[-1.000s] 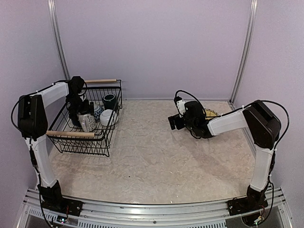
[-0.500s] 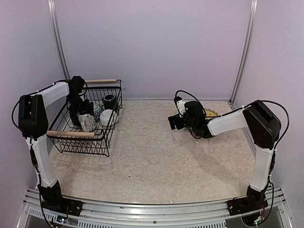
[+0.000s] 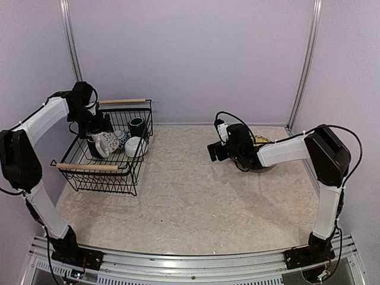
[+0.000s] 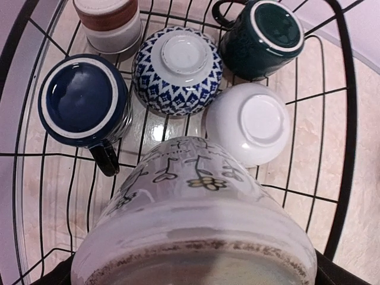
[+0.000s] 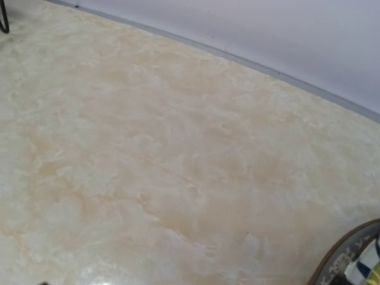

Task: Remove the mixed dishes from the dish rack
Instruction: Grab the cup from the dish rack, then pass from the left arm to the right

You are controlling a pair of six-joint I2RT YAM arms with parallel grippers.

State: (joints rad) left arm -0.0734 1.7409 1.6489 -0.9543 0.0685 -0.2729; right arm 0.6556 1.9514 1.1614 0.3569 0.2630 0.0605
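My right gripper should next tilt up and reach left in the top view onto the white mug's loose end (image 3: 108,149); the left gripper holds the mug's base.
The dish rack (image 3: 101,181), a black wire basket with wooden handles, stands at the back left. My left gripper (image 3: 101,137) is above it, shut on a white mug with flower drawings (image 3: 106,142). That mug (image 4: 196,219) fills the bottom of the left wrist view and hides the fingers. Below it, upside down on the rack (image 4: 344,119), sit a dark blue mug (image 4: 83,101), a blue-patterned bowl (image 4: 177,71), a dark green mug (image 4: 264,35), a white bowl (image 4: 252,122) and a brown-white cup (image 4: 110,21). My right gripper (image 3: 215,151) hovers open over bare table.
A yellowish plate (image 3: 265,141) lies on the table behind the right arm. Its rim (image 5: 347,252) shows at the bottom right of the right wrist view. The back wall (image 3: 190,59) runs close behind the rack and the plate.
The left arm has risen and swung, lifting the flower mug off the rack floor. The right gripper has drifted slightly left.
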